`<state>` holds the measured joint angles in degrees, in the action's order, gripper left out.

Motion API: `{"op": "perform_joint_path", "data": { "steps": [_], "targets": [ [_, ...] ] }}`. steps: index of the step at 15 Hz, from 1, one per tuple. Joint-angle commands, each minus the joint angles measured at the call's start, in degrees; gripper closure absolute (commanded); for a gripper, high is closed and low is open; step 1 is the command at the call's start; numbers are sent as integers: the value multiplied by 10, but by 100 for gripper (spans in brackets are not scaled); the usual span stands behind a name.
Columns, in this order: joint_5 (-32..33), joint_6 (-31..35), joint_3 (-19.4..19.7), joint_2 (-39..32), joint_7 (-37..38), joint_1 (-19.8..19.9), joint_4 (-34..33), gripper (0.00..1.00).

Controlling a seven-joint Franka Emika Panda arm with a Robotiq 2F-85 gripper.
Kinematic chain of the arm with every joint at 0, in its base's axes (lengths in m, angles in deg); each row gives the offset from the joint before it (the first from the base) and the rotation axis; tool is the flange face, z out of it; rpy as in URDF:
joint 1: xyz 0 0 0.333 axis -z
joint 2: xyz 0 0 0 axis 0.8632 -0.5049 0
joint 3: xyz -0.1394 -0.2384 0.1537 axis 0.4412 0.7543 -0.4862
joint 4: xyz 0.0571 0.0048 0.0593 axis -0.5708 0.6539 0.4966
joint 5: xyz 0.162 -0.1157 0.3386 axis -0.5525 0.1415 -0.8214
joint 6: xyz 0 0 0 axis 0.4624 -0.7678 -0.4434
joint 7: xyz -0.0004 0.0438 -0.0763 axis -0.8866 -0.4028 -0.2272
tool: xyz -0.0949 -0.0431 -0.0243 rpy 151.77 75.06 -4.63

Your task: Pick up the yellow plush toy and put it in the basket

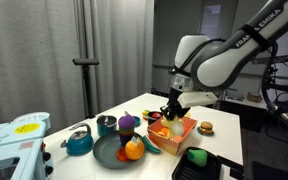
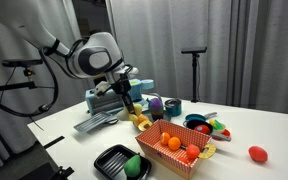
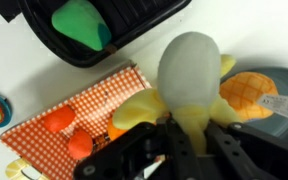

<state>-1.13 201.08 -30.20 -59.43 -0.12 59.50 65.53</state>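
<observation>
I will next lift my gripper outward over the open inside of the latticed basket, lower it and let go of the yellow plush toy, because the toy hangs partly beside the basket.
My gripper (image 3: pixel 189 138) is shut on the yellow plush toy (image 3: pixel 187 72), gripping its lower body; its pale head and yellow limbs stick out past the fingers. In both exterior views the toy (image 1: pixel 167 118) (image 2: pixel 141 120) hangs under the gripper (image 1: pixel 171 108) (image 2: pixel 131 102) well above the table, at a corner of the basket. The orange-red latticed basket (image 1: pixel 180 138) (image 2: pixel 189 165) (image 3: pixel 89 100) holds a few orange fruits. In the wrist view the toy is over the basket's corner, partly beside it.
A flat black tray (image 3: pixel 124 35) (image 2: pixel 112 158) with a round green item (image 3: pixel 79 20) lies next to the basket. A dark green plate (image 1: pixel 106 155) carries an orange fruit (image 3: pixel 249 90). A teal kettle (image 1: pixel 79 142), a purple cup (image 1: pixel 129 122) and a red item (image 2: pixel 257 153) stand nearby.
</observation>
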Motion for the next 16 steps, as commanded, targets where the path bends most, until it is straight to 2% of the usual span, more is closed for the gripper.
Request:
{"op": "perform_joint_path", "data": {
  "steps": [1, 8, 16],
  "targets": [
    [-4, -27, -1, -26, 20, 24, -73, 97],
    [6, -50, 37, -121, 88, 45, -197, 97],
    [3, -70, 81, -206, 136, 34, -253, 97]
  ]
}}
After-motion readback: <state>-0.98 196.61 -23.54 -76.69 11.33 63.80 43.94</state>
